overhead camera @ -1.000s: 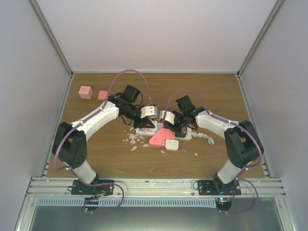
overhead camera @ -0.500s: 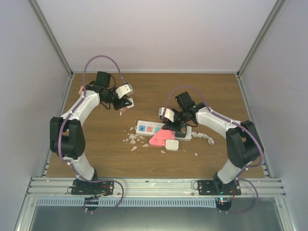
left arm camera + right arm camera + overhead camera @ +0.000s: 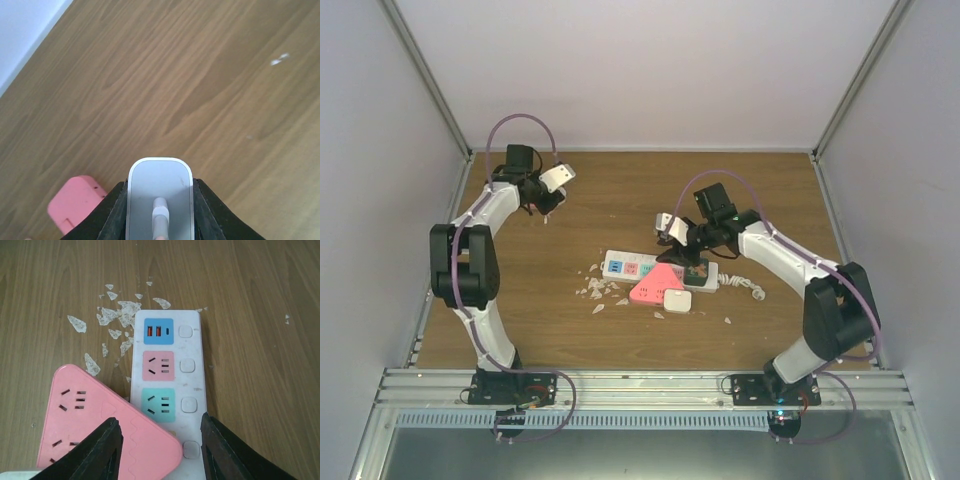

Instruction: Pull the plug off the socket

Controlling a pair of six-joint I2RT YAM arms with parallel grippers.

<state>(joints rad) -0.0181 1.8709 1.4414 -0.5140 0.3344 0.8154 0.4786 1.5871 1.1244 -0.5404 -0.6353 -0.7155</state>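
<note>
The plug goes past the pink block with my left gripper next, then comes down onto the wood for release there.
The socket is a long white strip with blue, pink and green faces; it lies flat at mid-table with no plug in the faces that show. The plug, a white rounded block with a cord stub, sits between the black fingers of my left gripper, which is shut on it. That gripper hangs over the back left of the table, far from the socket. My right gripper stands open just above the socket's near end, with nothing between its fingers.
A pink triangular socket block overlaps the strip's front side, with a small white square block next to it. White flakes litter the wood beside the strip. A pink block lies under the left gripper. The strip's coiled cord trails right.
My left arm has swung from the socket to the back left corner, carrying the plug away. My right gripper has opened and lifted off the socket.
</note>
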